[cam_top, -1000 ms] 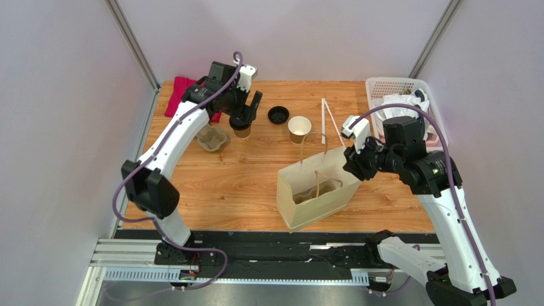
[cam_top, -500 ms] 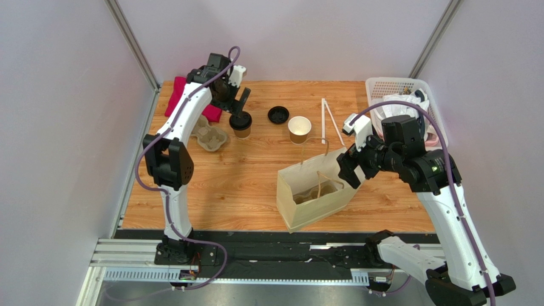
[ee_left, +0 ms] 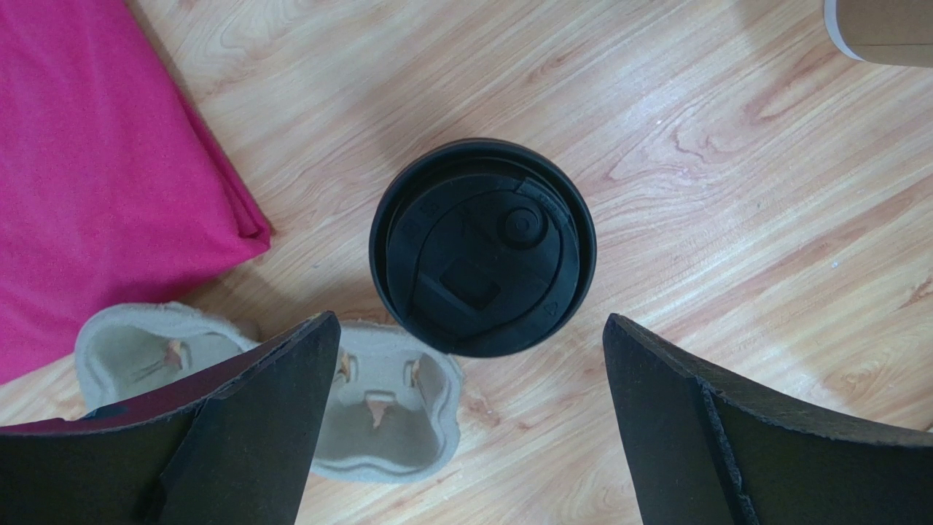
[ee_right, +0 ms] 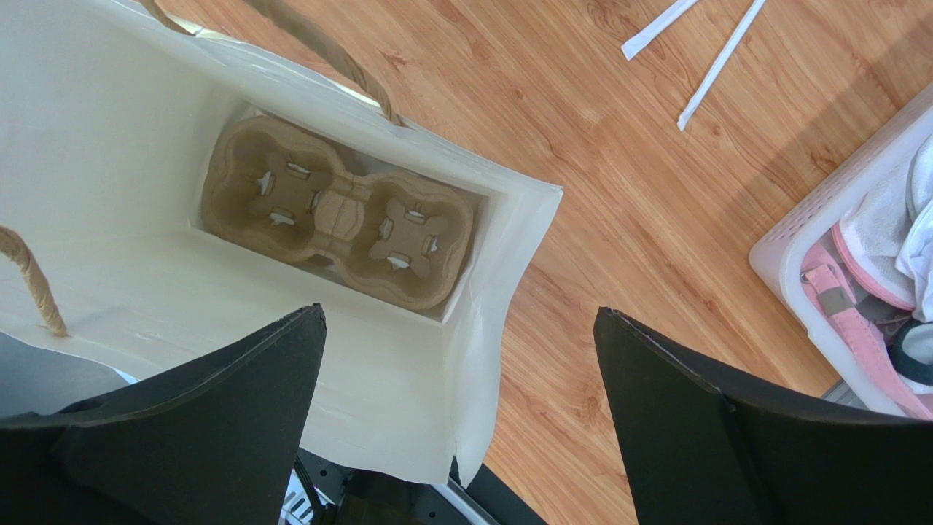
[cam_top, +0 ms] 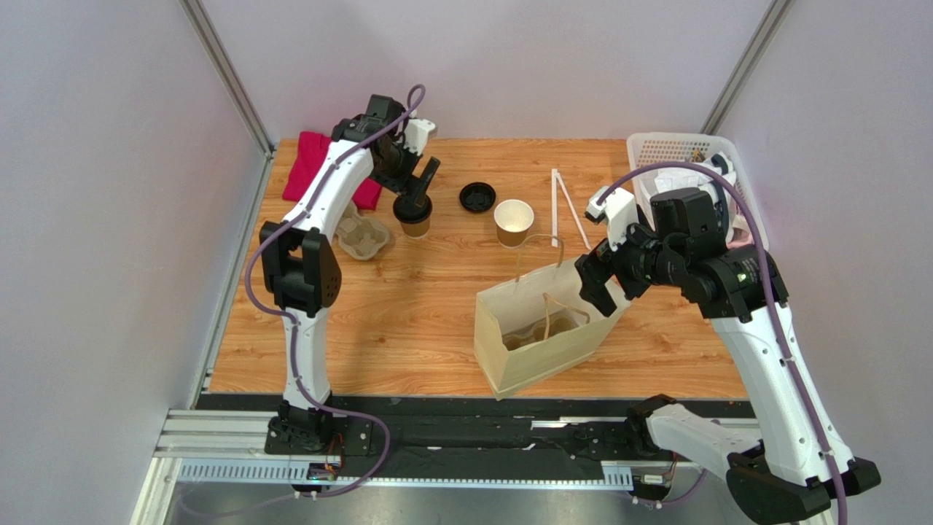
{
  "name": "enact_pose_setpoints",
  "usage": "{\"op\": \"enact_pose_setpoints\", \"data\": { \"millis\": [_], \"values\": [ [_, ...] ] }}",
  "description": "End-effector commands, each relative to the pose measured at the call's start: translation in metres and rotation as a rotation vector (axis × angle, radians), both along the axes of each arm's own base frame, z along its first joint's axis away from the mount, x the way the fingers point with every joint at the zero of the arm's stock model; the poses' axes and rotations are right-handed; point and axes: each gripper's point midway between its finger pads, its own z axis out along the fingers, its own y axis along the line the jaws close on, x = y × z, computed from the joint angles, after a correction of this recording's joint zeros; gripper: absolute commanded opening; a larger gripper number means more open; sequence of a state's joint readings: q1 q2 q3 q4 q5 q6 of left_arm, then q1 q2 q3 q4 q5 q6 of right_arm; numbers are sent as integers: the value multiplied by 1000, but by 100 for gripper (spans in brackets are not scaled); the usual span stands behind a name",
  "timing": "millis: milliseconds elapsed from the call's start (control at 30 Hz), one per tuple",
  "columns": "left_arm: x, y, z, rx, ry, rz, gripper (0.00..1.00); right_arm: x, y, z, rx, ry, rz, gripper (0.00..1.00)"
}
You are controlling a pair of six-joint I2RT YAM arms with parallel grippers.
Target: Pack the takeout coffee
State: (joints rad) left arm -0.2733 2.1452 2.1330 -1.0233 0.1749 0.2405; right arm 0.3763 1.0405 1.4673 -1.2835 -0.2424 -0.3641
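I will lower my left gripper to the takeout coffee, over its black lid (ee_left: 482, 248), and close the fingers around the lid. The takeout coffee is still clear below both open fingers.
The takeout coffee (cam_top: 414, 219), a tan cup under a black lid (ee_left: 482, 246), stands on the table at the back left. My left gripper (cam_top: 416, 195) hangs open above it, and in the left wrist view the cup sits just ahead of the left gripper (ee_left: 469, 324), touching neither finger. The cream paper bag (cam_top: 542, 328) stands open near the front middle with a pulp cup carrier (ee_right: 340, 213) on its bottom. My right gripper (cam_top: 597, 287) is open over the bag's right wall (ee_right: 493, 328), one finger on each side and clear of it.
A second pulp carrier (cam_top: 361, 235) lies left of the coffee, beside a pink cloth (cam_top: 310, 162). A loose black lid (cam_top: 476, 197), an uncovered cup (cam_top: 514, 221) and white straws (cam_top: 564, 208) lie behind the bag. A white basket (cam_top: 657, 148) of clutter fills the back right corner.
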Motion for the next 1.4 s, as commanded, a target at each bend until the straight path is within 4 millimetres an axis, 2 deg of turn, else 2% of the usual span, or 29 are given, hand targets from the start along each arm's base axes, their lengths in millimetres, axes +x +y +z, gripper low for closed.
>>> {"op": "enact_pose_setpoints", "data": {
  "millis": [0, 333, 833, 1000, 1367],
  "values": [
    [8, -7, -1, -16, -12, -48, 99, 8, -2, 15, 17, -30, -49, 100],
    [12, -10, -18, -20, 1, -55, 99, 7, -2, 16, 7, -36, -25, 100],
    [13, -9, -35, -1, 26, -67, 91, 4, -2, 16, -6, -34, 1, 100],
    [12, -8, -36, 4, 29, -59, 88, 4, -2, 15, -8, -31, 0, 100],
    [17, -3, -24, 38, -25, -45, 87, 4, -2, 12, -10, -20, 0, 100]
  ]
}}
